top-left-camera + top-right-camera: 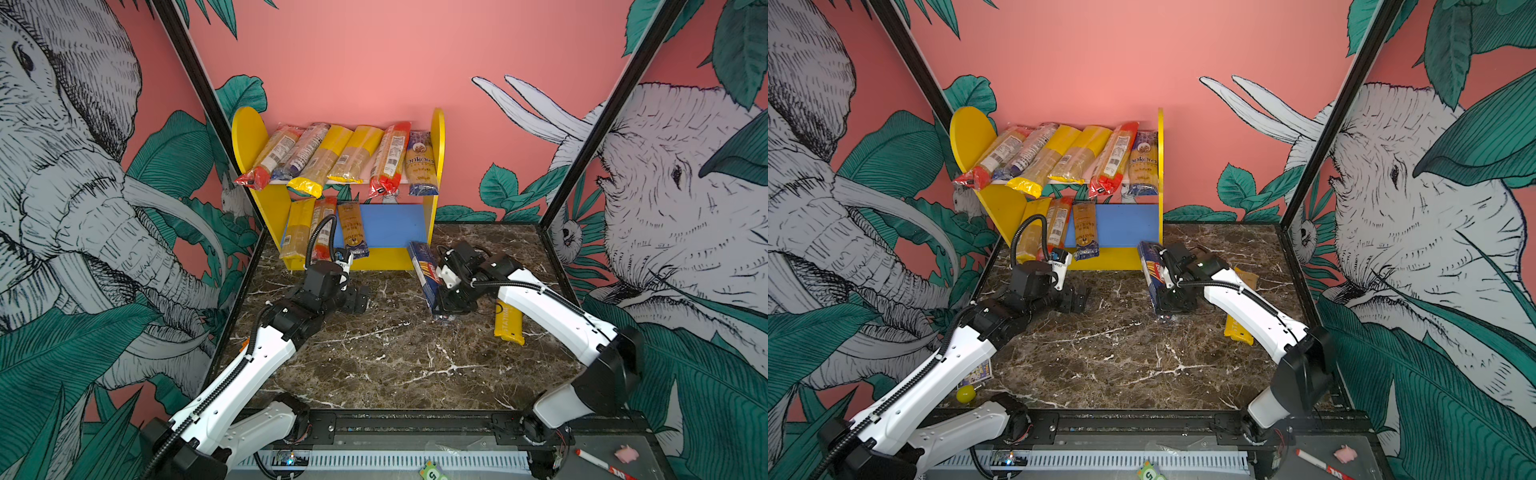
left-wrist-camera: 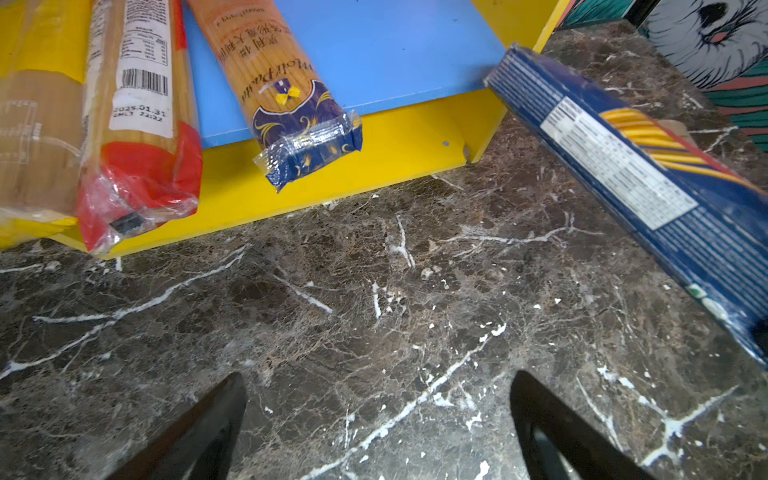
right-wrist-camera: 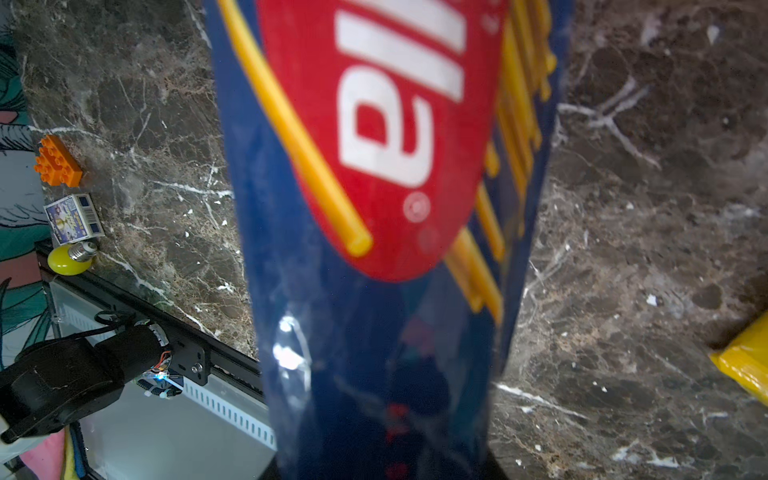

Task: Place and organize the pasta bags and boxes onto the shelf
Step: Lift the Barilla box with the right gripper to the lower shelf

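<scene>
My right gripper carries the Barilla box outward onto the empty part of the board beside the brown bag (image 1: pixel 380 227) next and releases it, as the blue lower board has bare room.
The shelf (image 1: pixel 437 137) (image 1: pixel 971 133) stands at the back with several pasta bags leaning on its upper board. Three more bags (image 2: pixel 137 124) lie on the left of its blue lower board (image 1: pixel 386 226) (image 2: pixel 395 54). My right gripper (image 1: pixel 449 303) (image 1: pixel 1173 301) (image 3: pixel 382 457) is shut on the near end of the dark blue Barilla box (image 1: pixel 424 270) (image 1: pixel 1151 270) (image 2: pixel 623 166) (image 3: pixel 374 187). The box points at the shelf's right foot. My left gripper (image 1: pixel 357 299) (image 1: pixel 1075 299) (image 2: pixel 376 374) hangs open and empty over the marble in front of the shelf. A yellow bag (image 1: pixel 509 324) (image 1: pixel 1237 330) (image 3: pixel 744 365) lies under the right arm.
An orange brick (image 3: pixel 56 162), a matchbox (image 3: pixel 75 218) and a yellow bulb (image 3: pixel 68 259) (image 1: pixel 965 392) sit at the table's front left corner. A black rail (image 1: pixel 415 426) runs along the front edge. A marker (image 1: pixel 602 461) lies beyond it at the right.
</scene>
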